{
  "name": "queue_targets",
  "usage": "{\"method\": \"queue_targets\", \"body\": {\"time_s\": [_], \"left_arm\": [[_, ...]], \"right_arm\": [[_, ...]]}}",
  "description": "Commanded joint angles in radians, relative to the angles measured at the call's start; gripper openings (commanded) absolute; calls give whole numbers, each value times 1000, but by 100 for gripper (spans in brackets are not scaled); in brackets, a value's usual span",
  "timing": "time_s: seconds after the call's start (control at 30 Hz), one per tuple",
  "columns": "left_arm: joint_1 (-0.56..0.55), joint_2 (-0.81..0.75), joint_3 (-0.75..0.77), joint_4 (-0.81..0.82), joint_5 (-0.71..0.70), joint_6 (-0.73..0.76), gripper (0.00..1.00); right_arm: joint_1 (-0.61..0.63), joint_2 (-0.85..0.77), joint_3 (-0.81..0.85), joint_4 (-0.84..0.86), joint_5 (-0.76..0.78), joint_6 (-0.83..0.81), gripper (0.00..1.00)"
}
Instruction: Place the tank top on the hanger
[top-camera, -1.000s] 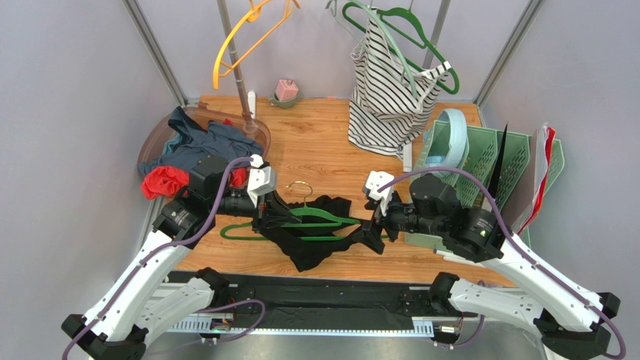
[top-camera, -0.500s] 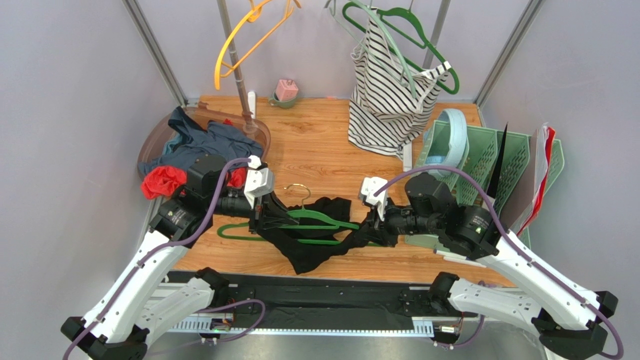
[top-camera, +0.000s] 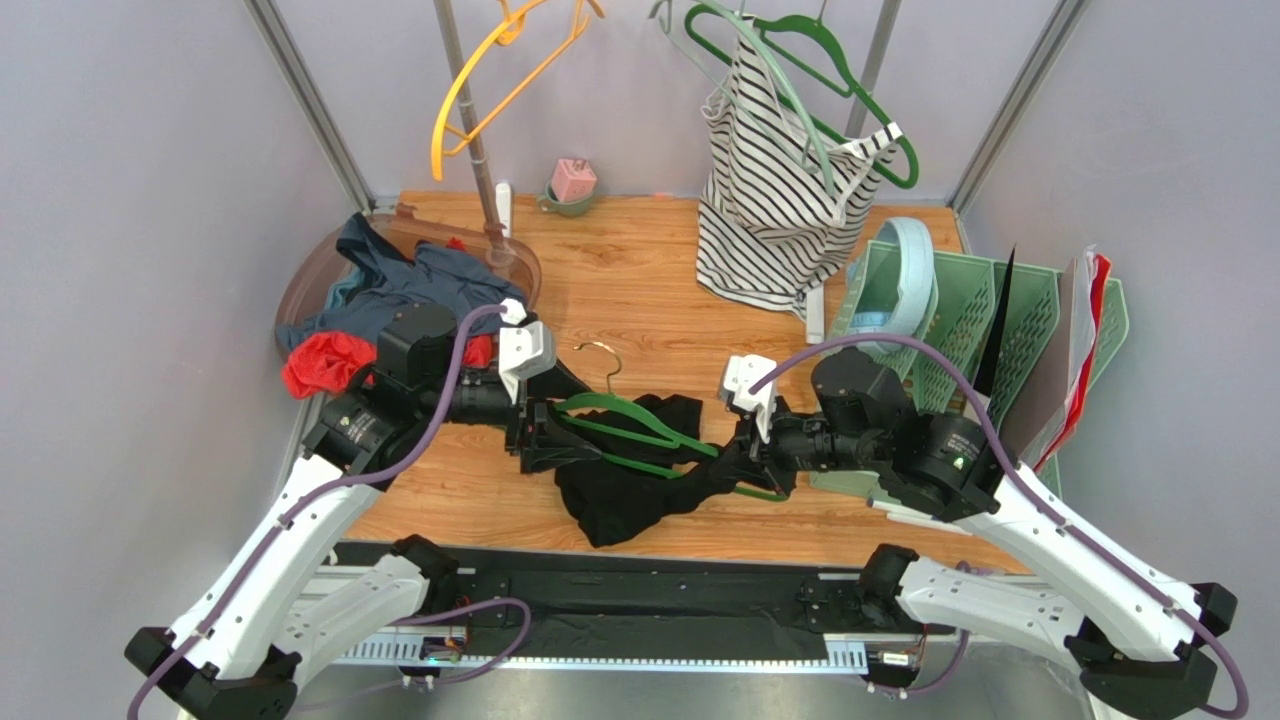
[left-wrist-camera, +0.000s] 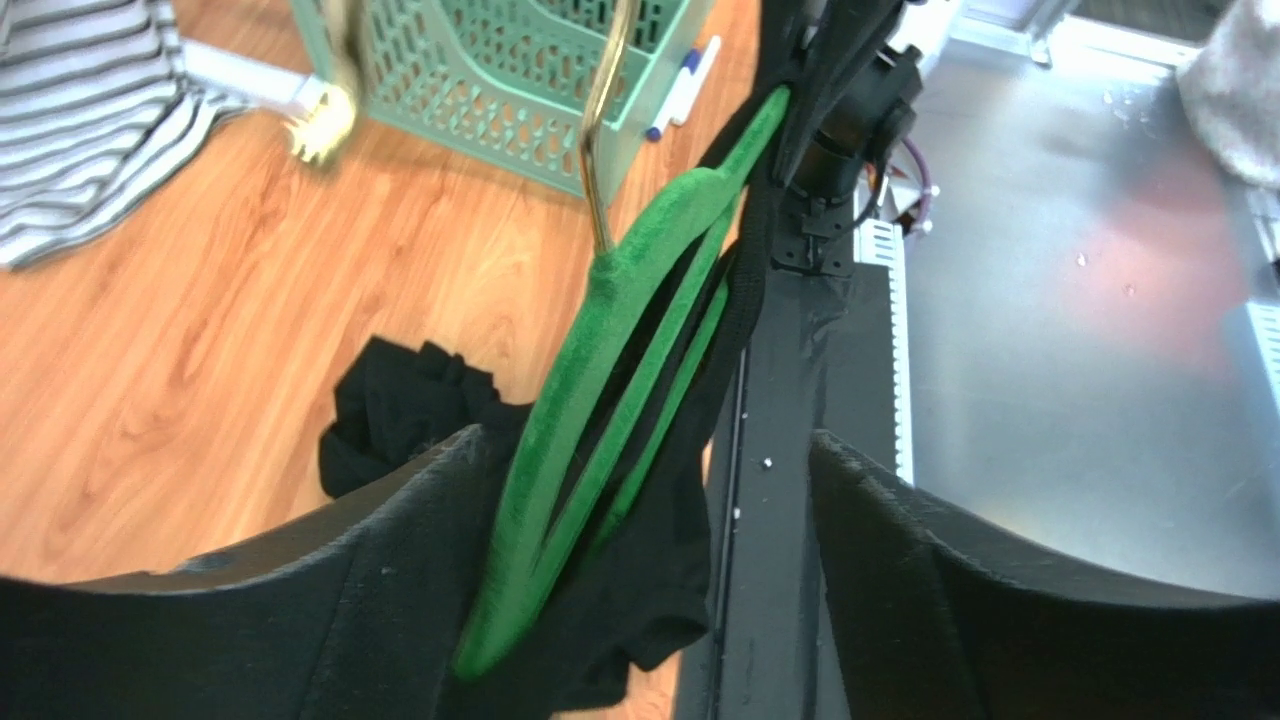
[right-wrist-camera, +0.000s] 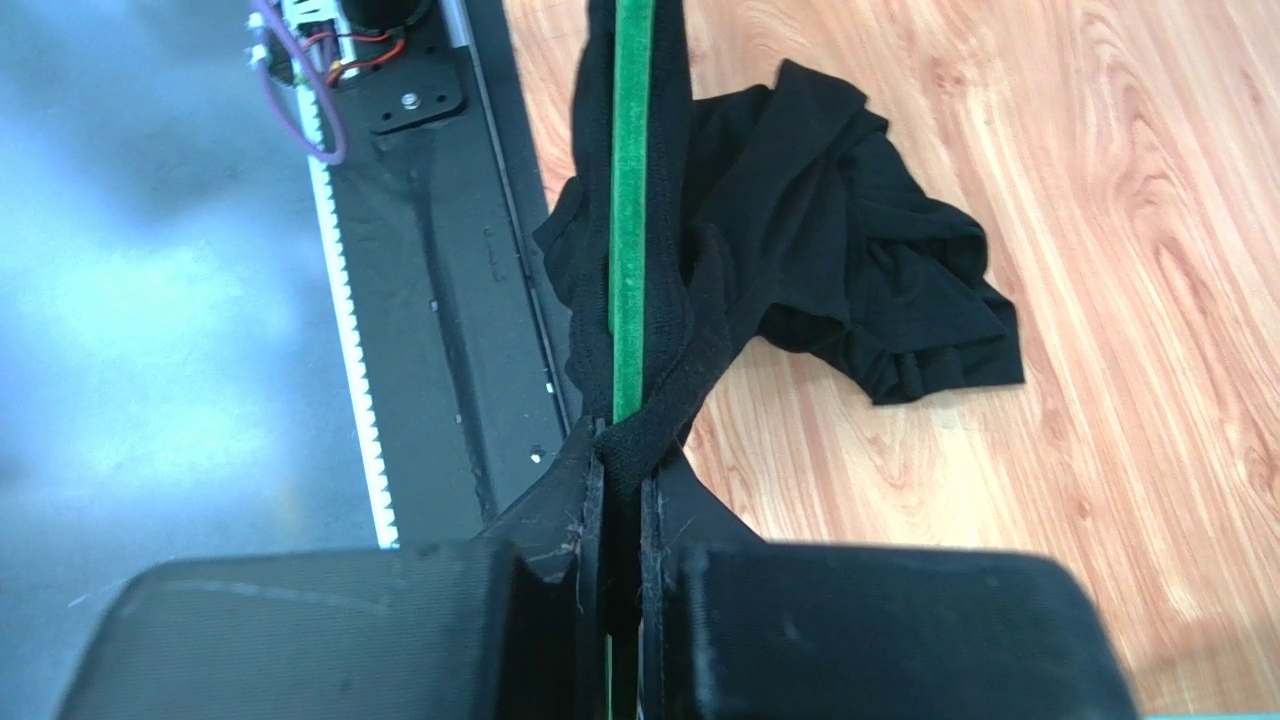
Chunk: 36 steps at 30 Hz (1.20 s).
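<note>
The green hanger (top-camera: 624, 428) in my right gripper goes up and outward next to the higher empty gap (top-camera: 639, 75) beside the striped top, and my gripper releases it there.
The dark green hanger (top-camera: 624, 428) lies tilted over the table's front, with the black tank top (top-camera: 631, 492) bunched under and around it. My left gripper (top-camera: 535, 432) is open at the hanger's left end; in the left wrist view its fingers (left-wrist-camera: 301, 600) stand wide apart with the hanger (left-wrist-camera: 601, 375) and tank top (left-wrist-camera: 406, 428) loose between them. My right gripper (top-camera: 751, 458) is shut at the hanger's right end. In the right wrist view the gripper (right-wrist-camera: 621, 465) pinches a tank top (right-wrist-camera: 842, 270) strap together with the hanger (right-wrist-camera: 628, 195) arm.
A striped top (top-camera: 781, 165) hangs on a green hanger at the back, beside a yellow-orange hanger (top-camera: 496, 75) on a pole (top-camera: 473, 135). A brown basin (top-camera: 308, 270) of blue-grey and red clothes sits left. Mint racks (top-camera: 977, 315) stand right. A pink block in a grey-green cup (top-camera: 571, 183) is far back.
My left gripper opened and let go of the hanger's left end. My right gripper moved in and shut on the strap and hanger end. The hanger tilted.
</note>
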Motion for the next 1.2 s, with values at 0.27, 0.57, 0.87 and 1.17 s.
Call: {"method": "queue_targets", "body": {"time_s": [0.27, 0.57, 0.87, 1.17], "left_arm": [[2, -65, 10, 83, -456, -48, 99], [3, -150, -27, 112, -851, -86, 99], [5, -162, -42, 112, -928, -103, 99], [5, -181, -56, 115, -965, -99, 99]], "right_arm": [[-7, 12, 14, 24, 269, 86, 0], [-58, 71, 158, -47, 562, 177, 0], [-170, 269, 486, -58, 611, 195, 0], [-277, 528, 843, -90, 575, 174, 0]]}}
